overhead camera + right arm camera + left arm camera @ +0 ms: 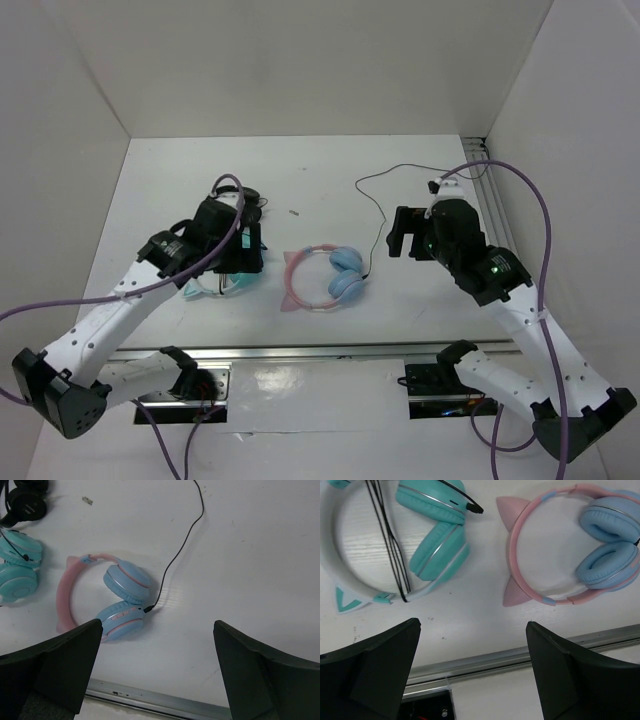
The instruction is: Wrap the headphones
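Observation:
The left gripper reaches down past the cups to the pink headband (288, 279) (512, 553) between its cat ears next.
The headphones (346, 262) lie flat on the white table, near the front middle, with a pink cat-ear headband and light blue cups. They also show in the left wrist view (605, 565) and the right wrist view (127, 582). Their thin black cable (384, 214) is plugged into the nearer cup and trails loose to the back right; in the right wrist view it (180, 545) runs up and away. My left gripper (243, 258) is open and empty, left of the headphones (472, 625). My right gripper (398, 240) is open and empty, right of them, above the table (157, 625).
A teal-cupped pair with a whitish headband (215, 285) lies under my left gripper, its cable wound round the band (395, 560). A small black pair (252, 197) lies behind it. A small scrap (294, 212) lies mid-table. A metal rail (320, 352) marks the front edge.

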You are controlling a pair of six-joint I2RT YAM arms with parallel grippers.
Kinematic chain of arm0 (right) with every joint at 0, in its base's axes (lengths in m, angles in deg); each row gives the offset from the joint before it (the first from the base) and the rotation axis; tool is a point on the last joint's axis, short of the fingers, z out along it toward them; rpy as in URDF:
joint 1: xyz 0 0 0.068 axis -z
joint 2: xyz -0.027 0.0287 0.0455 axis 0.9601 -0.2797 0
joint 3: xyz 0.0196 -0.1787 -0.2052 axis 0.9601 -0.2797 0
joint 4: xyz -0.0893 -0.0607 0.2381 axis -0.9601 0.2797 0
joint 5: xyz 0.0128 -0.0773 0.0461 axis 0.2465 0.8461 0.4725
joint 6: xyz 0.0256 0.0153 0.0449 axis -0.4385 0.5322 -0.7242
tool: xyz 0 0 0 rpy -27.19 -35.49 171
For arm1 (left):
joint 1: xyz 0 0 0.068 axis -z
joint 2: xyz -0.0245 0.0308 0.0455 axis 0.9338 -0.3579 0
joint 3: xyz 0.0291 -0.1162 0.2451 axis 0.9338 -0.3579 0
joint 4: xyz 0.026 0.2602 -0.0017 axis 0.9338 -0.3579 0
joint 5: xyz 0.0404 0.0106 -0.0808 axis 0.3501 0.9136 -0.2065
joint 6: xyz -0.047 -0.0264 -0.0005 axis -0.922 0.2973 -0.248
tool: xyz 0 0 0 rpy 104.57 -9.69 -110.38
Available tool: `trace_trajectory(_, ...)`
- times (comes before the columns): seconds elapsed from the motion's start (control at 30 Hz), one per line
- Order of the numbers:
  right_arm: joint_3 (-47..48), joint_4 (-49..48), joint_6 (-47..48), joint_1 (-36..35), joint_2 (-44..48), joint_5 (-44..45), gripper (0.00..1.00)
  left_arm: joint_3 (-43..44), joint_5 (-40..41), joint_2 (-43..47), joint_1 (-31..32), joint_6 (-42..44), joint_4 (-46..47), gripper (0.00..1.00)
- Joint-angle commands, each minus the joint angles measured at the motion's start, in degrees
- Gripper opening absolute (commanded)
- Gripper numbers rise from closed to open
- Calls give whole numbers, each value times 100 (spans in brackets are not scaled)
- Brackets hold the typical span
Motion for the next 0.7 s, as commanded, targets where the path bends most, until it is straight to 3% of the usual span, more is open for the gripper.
trace_trajectory(0.0, -99, -645, -95, -25, -9, -424, 99, -381, -200, -252, 175, -480, 833, 100)
trace_trajectory(0.2, -459, -945, -95, -25, -141, -680, 99, -707, -201, -1148, 657, -929, 1650, 97)
trace_trajectory(0.47, -635, -1173, -43, -25, -195, -803, 99, -445, 204, -2510, 1018, -1220, 2082, 95)
trace_trajectory(0.57, -688, -1235, -43, -25, -195, -908, 99, -339, 327, -3064, 1089, -1334, 2213, 91)
trace_trajectory(0.67, -801, -1348, -43, -77, -195, -970, 99, -234, 546, -3574, 1194, -1457, 2275, 80)
